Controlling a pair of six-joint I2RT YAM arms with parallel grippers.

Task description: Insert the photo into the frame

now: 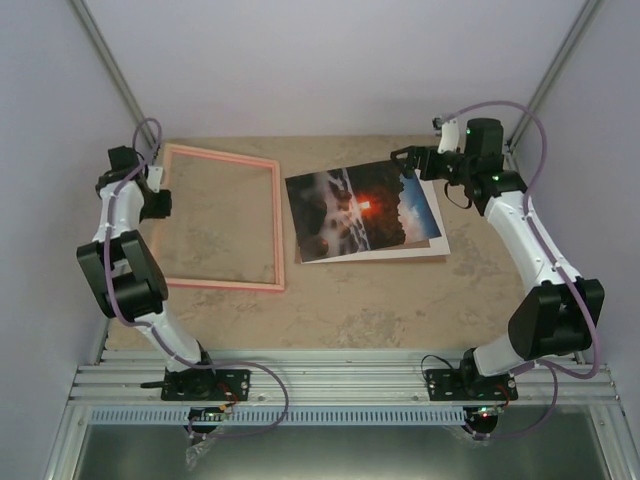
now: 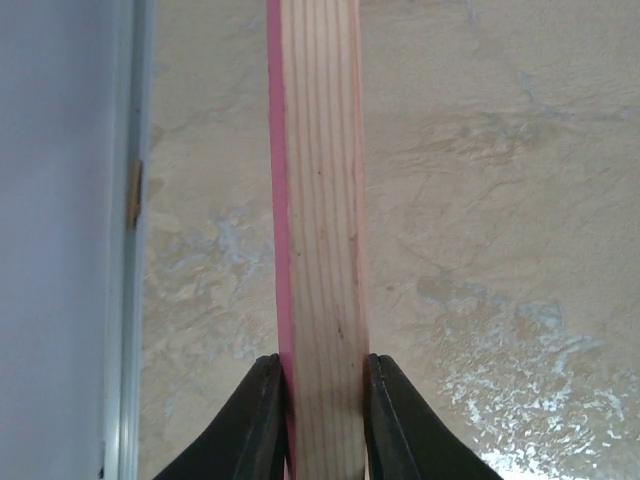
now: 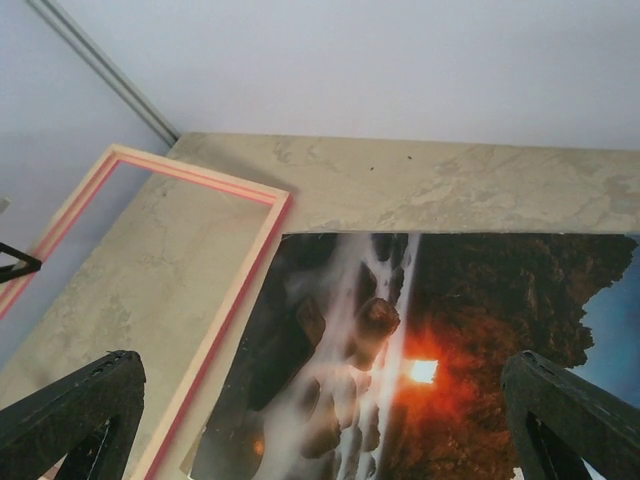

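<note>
The frame is right along the side of the table, so my left gripper will move the frame to the right in the top view, lower its raised left side onto bare tabletop, and let go of it.
The pink frame [image 1: 225, 156] is tilted on the table at the left, its left side raised off the tabletop. My left gripper [image 1: 160, 195] is shut on its left rail; in the left wrist view both black fingers press the sides of the wooden rail [image 2: 320, 200], with the gripper [image 2: 322, 420] centred on it. The photo [image 1: 350, 215], dark with a red-orange glow, lies face up just right of the frame, on a pale sheet [image 1: 432, 246]. My right gripper [image 1: 405, 162] is over the photo's far right corner, jaws wide apart and empty. The right wrist view shows the photo [image 3: 450, 300], the frame [image 3: 190, 170] and the gripper [image 3: 320, 358].
The tan table [image 1: 350, 310] is bounded by pale walls at the back and sides, with metal posts [image 1: 110, 60] in the far corners. An aluminium rail [image 1: 330, 380] with both arm bases runs along the near edge.
</note>
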